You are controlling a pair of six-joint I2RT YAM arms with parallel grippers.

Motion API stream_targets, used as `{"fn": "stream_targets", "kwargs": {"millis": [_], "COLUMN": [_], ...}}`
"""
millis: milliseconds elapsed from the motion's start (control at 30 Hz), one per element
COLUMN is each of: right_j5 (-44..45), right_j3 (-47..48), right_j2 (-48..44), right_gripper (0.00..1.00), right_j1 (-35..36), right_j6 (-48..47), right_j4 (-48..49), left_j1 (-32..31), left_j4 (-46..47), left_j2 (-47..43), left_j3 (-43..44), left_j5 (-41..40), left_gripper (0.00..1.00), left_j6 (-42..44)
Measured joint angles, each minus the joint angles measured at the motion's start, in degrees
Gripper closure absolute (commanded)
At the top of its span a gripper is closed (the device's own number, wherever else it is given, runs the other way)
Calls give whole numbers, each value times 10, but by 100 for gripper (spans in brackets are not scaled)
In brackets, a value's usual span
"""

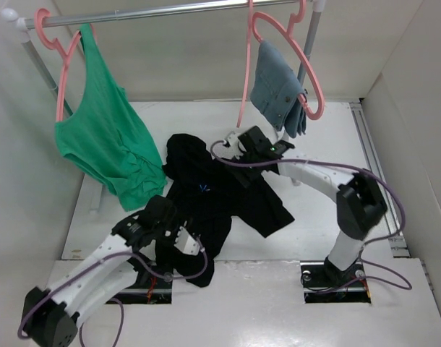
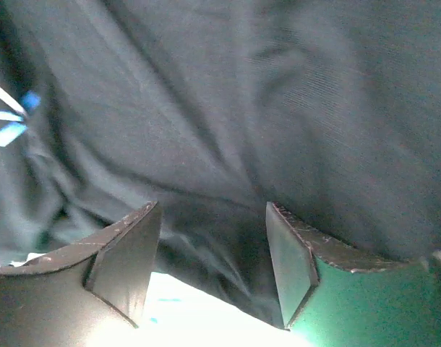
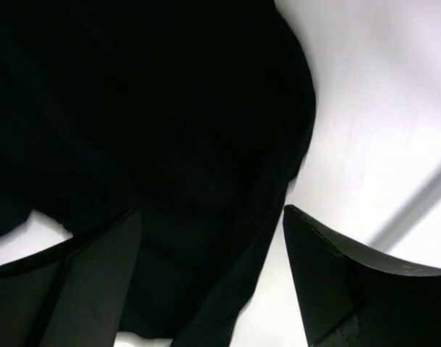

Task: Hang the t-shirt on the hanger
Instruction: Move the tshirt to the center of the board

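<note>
The robot's right gripper should go down and to the left in the top view, then close on the fold at the shirt's far edge [image 3: 251, 235], which is below its open fingers.
The black t-shirt [image 1: 213, 199] lies crumpled in the middle of the white table, its small blue logo [image 1: 204, 188] facing up. My left gripper [image 1: 183, 238] is open at the shirt's near left edge. In the left wrist view the gripper [image 2: 213, 260] has dark cloth [image 2: 228, 108] between and beyond its fingers, and the logo [image 2: 11, 119] shows at the left. My right gripper [image 1: 233, 148] is open at the shirt's far edge. In the right wrist view the gripper [image 3: 213, 282] straddles a hem of the shirt [image 3: 148, 130]. An empty pink hanger hangs at the back, seen edge-on.
A metal rail [image 1: 170, 11] runs across the back. A pink hanger [image 1: 61, 65] on it holds a green tank top [image 1: 105, 137]. Another pink hanger [image 1: 293, 50] holds a grey-blue cloth [image 1: 278, 87]. White walls close in both sides.
</note>
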Motion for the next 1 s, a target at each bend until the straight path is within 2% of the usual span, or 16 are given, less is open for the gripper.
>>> {"fn": "stream_targets", "kwargs": {"millis": [133, 167, 200, 267, 333, 367, 400, 500, 533, 633, 767, 900, 1000], "right_j5": [-43, -55, -68, -87, -98, -103, -107, -116, -120, -129, -114, -88, -75], "right_j3": [123, 159, 192, 247, 276, 280, 280, 272, 256, 171, 52, -48, -99], "right_j2": [109, 140, 171, 227, 271, 288, 306, 311, 302, 253, 164, 75, 11], "right_gripper": [16, 16, 16, 16, 21, 26, 43, 79, 100, 100, 100, 100, 100], "right_j1": [-2, -4, -5, -8, -9, -12, -14, -20, -23, -32, -37, -34, -33], "right_j6": [-36, -42, -47, -57, -66, -69, -71, -81, -82, -82, -87, -86, -79], "right_j4": [24, 24, 29, 32, 38, 38, 34, 47, 56, 82, 76, 47, 30], "left_j1": [0, 0, 0, 0, 0, 0, 0, 3, 9, 47, 114, 129, 118], "left_j4": [-61, -68, -71, -72, -37, -13, 16, 118, 146, 199, 245, 248, 250], "left_j2": [-104, -115, -120, -122, -122, -122, -121, -96, -78, -1, 164, 346, 413], "left_j3": [-7, -7, -7, -2, 3, 6, 9, 20, 28, 68, 143, 244, 270], "left_j5": [31, 41, 50, 65, 66, 60, 49, -13, -30, -48, -59, -50, -40], "left_gripper": [44, 40, 32, 27, 27, 27, 27, 26, 24, 15, 14, 14, 12], "left_j6": [73, 76, 76, 32, -48, -97, -148, -280, -313, -385, -445, -452, -428]}}
